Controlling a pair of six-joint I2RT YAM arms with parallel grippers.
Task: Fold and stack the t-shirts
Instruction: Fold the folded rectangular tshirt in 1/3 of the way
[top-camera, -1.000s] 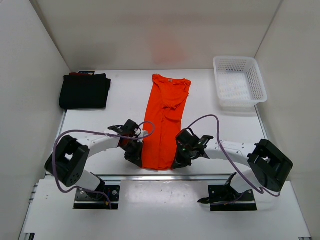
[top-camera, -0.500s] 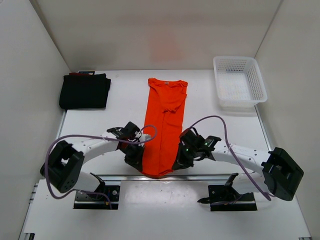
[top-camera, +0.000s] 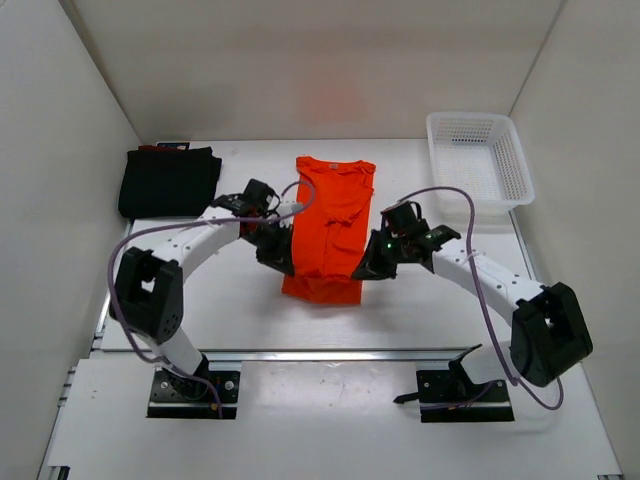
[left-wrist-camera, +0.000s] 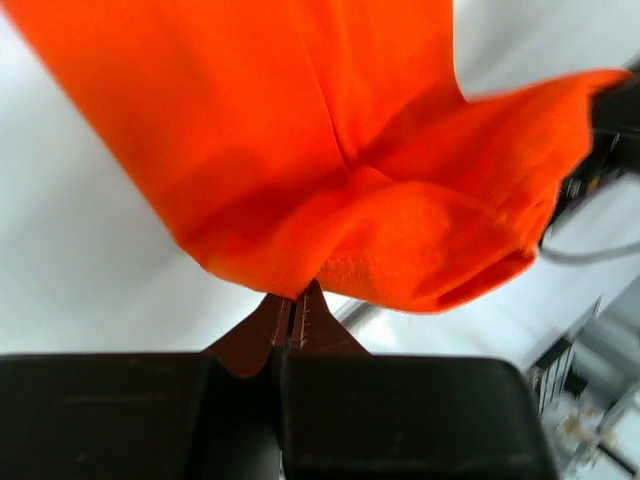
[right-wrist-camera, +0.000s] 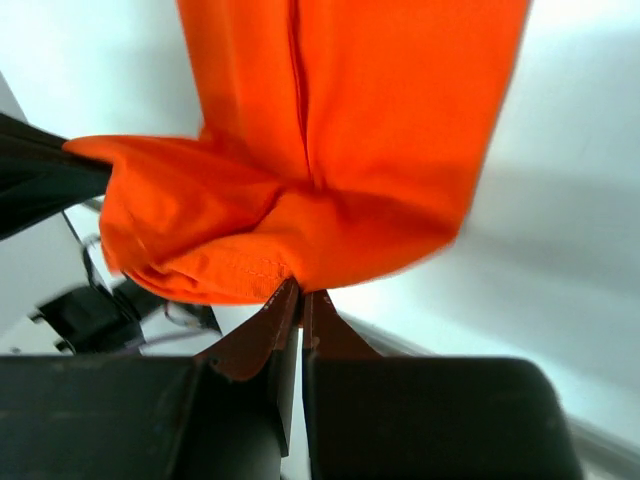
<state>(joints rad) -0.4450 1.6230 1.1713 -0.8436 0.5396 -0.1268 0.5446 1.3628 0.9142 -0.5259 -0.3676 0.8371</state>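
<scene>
My left gripper needs to bring the corner of the hem outward onto the orange t-shirt's flat middle (top-camera: 304, 229) (left-wrist-camera: 145, 95) next and let go, because the fold is still short and the middle lies outward.
The orange t-shirt (top-camera: 331, 225) lies lengthwise in the middle of the table, its near end lifted and carried back over itself. My left gripper (top-camera: 283, 262) is shut on the hem's left corner; the cloth (left-wrist-camera: 330, 180) hangs from its tips. My right gripper (top-camera: 366, 268) is shut on the right corner, with cloth (right-wrist-camera: 330, 170) above the tips. The folded black t-shirt (top-camera: 170, 182) lies at the back left, on top of the maroon t-shirt (top-camera: 148, 148), of which only a sliver shows.
A white mesh basket (top-camera: 478, 165) stands at the back right. White walls close in the table on three sides. The metal rail (top-camera: 320, 352) runs along the near edge.
Both grippers have carried the shirt's near hem up and toward the back, away from the table's near edge. The shirt now looks about three quarters as long.
</scene>
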